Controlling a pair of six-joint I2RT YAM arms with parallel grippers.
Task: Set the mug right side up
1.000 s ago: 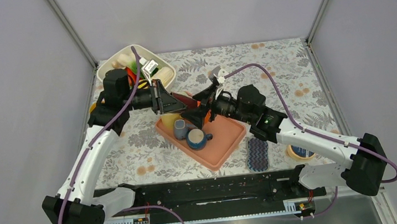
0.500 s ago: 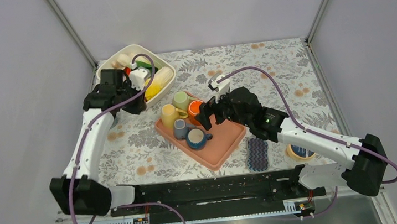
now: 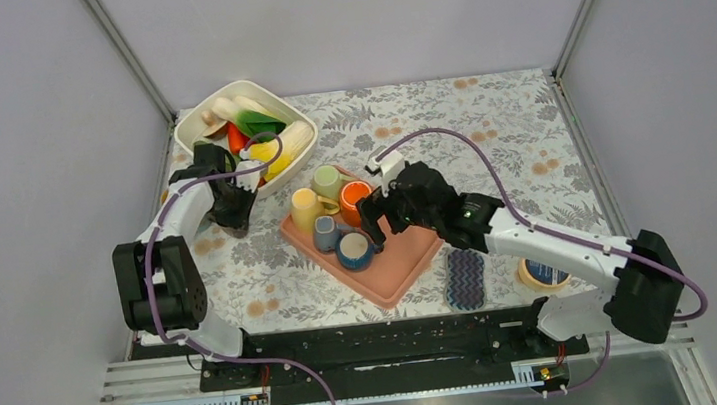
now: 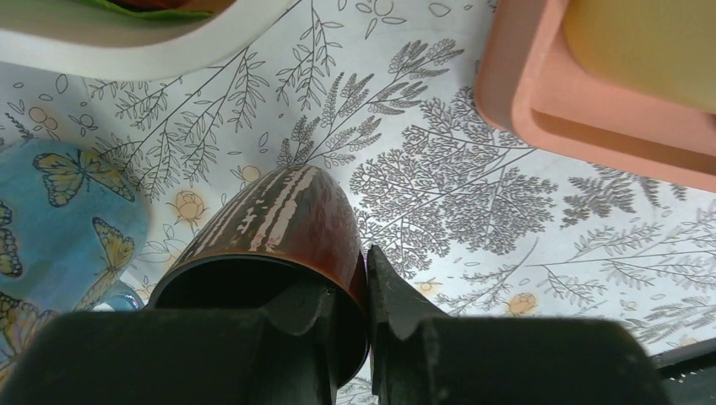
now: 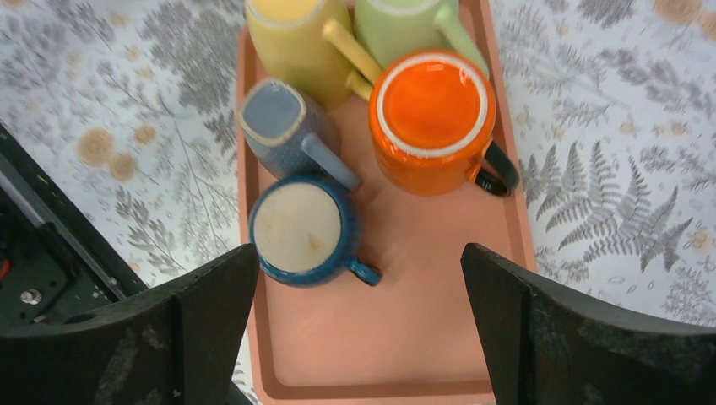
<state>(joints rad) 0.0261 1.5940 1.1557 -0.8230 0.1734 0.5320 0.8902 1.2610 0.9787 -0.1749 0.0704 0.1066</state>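
My right gripper moves down and back next, its open fingers straddling the dark blue mug's handle (image 3: pixel 377 249) (image 5: pixel 366 272), which juts below and slightly back of it, clear of other mugs.
A dark red-brown mug with pale streaks (image 4: pixel 279 215) is held tilted just above the patterned table, its open mouth toward the wrist camera. My left gripper (image 4: pixel 359 278) is shut on its rim, one finger inside and one outside. In the top view the left gripper (image 3: pixel 231 204) is left of the tray, beside the white bowl, and hides the mug. My right gripper (image 5: pixel 359 278) is open and empty, hovering over the salmon tray (image 5: pixel 405 337); in the top view the right gripper (image 3: pixel 376 216) is above the tray's middle.
The tray (image 3: pixel 411 257) holds yellow (image 3: pixel 305 206), green (image 3: pixel 328 180), orange (image 3: pixel 355 197), grey-blue (image 3: pixel 324 231) and dark blue (image 3: pixel 354 250) mugs. A white bowl (image 3: pixel 194 129) of toy food stands at back left. A blue butterfly-print object (image 4: pixel 59 211), a striped sponge (image 3: pixel 464 279) and a tape roll (image 3: pixel 541 274) lie nearby.
My left arm swung from over the tray to the left and down beside the white bowl, carrying the mug. My right gripper moved down and sideways over the tray and stays open.
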